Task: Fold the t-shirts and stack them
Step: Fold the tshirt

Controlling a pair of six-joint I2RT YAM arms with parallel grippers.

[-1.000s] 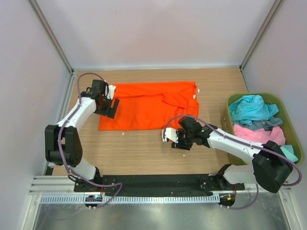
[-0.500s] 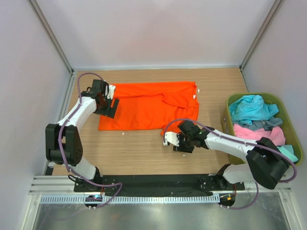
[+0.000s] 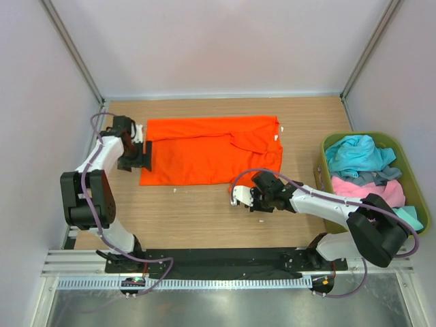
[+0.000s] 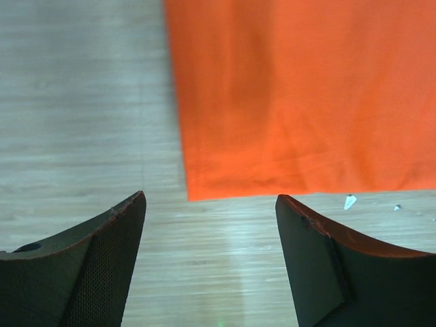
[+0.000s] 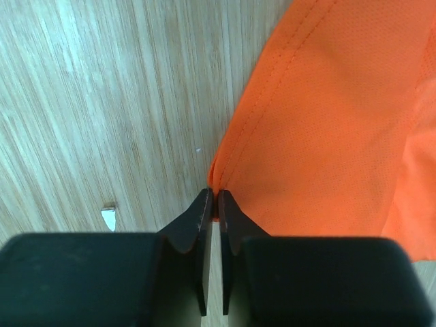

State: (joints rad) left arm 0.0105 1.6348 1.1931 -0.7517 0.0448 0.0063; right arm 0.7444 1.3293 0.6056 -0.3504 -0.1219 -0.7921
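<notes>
The shirt's far strip [image 3: 255,127] lies outward of my right gripper, so my right gripper should lift the shirt's near sleeve, carry it outward and release it onto that strip.
The bright orange t-shirt [image 3: 204,150] lies flat on the wooden table, folded into a wide rectangle. My left gripper [image 3: 144,157] is open and empty, low over bare wood just off the shirt's left edge. In the left wrist view the shirt's near left corner [image 4: 286,102] lies ahead of the left gripper [image 4: 211,196]. My right gripper [image 3: 235,192] is shut on the hem of the shirt's near sleeve. The right wrist view shows the right gripper [image 5: 214,196] pinching that hem of the orange cloth [image 5: 327,122]. Turquoise [image 3: 354,155], grey [image 3: 383,176] and pink [image 3: 364,191] t-shirts lie in the bin.
The olive-green plastic bin [image 3: 414,196] stands at the right edge of the table. Small white scraps lie on the wood [image 3: 175,190] [image 5: 109,216]. Grey walls enclose the table on the left, far and right sides.
My left gripper has moved left off the orange shirt onto bare wood, uncovering the shirt's left edge. My right gripper has shifted slightly left at the near sleeve's hem.
</notes>
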